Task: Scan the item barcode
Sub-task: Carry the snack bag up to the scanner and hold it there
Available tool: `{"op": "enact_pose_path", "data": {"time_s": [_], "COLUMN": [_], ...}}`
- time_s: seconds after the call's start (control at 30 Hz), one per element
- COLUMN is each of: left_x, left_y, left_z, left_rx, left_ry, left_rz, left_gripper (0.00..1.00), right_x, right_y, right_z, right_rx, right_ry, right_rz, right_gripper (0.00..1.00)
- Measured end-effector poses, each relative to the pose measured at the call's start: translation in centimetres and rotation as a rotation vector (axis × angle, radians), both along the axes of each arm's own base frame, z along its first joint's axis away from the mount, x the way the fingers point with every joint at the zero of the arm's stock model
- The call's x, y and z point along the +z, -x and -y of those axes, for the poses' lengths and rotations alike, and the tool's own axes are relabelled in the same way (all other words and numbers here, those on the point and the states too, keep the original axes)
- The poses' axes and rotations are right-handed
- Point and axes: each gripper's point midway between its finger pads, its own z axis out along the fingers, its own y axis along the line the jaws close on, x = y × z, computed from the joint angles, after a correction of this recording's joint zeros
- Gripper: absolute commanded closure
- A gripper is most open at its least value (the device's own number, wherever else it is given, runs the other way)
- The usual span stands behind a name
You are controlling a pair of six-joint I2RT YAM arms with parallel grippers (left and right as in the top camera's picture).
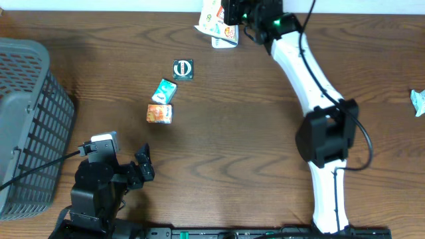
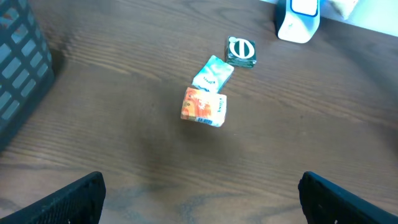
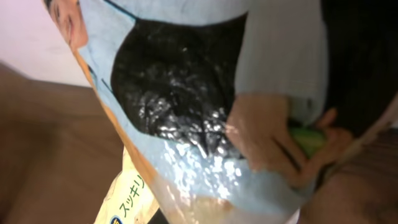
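The packet swings over to the clear wood by the crumpled wrapper next, below my right gripper and to its right in the overhead view. My right gripper then lowers and releases the packet.
A glossy snack packet [image 1: 211, 16] with printed pictures hangs at the table's far edge, and my right gripper [image 1: 231, 18] is shut on it. The right wrist view is filled by this packet [image 3: 186, 124], light blue with a dark picture and green Japanese letters; my fingers are hidden behind it. Just below the packet stands a white and blue scanner [image 1: 224, 41], also in the left wrist view as the scanner [image 2: 297, 22]. My left gripper [image 1: 145, 166] stands open near the front left, with bare wood between its fingers [image 2: 74, 199].
An orange box [image 1: 159, 113], a teal packet [image 1: 164, 91] and a dark green square item [image 1: 183, 69] lie in a row left of centre. A grey basket [image 1: 26, 133] stands at the left edge. A crumpled wrapper [image 1: 418, 101] lies at the right edge.
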Motion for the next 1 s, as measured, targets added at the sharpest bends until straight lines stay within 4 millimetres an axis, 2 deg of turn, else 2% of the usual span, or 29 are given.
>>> {"op": "enact_pose_path", "data": {"time_s": [0.13,0.3,0.5,0.77,1.0], "left_x": [0.0,0.0,0.0,0.0,0.0], "left_y": [0.0,0.0,0.0,0.0,0.0], "left_z": [0.0,0.0,0.0,0.0,0.0], "left_rx": [0.0,0.0,0.0,0.0,0.0], "left_ry": [0.0,0.0,0.0,0.0,0.0], "left_rz": [-0.001,-0.001,0.0,0.0,0.0], "left_gripper": [0.02,0.02,0.02,0.02,0.02], "right_x": [-3.1,-5.0,-4.7,-4.6,-4.8], "right_y": [-1.4,-2.0,-2.6,-3.4,-3.5], "right_z": [0.3,0.9,1.8,4.1,4.7], "right_rx": [-0.033,-0.07,-0.096,-0.135,-0.146], "right_ry": [0.022,0.043,0.043,0.045,0.05], "right_rz": [-0.011,-0.024,-0.012,-0.009,-0.017], "right_gripper": [0.99,0.99,0.99,0.99,0.99]}}
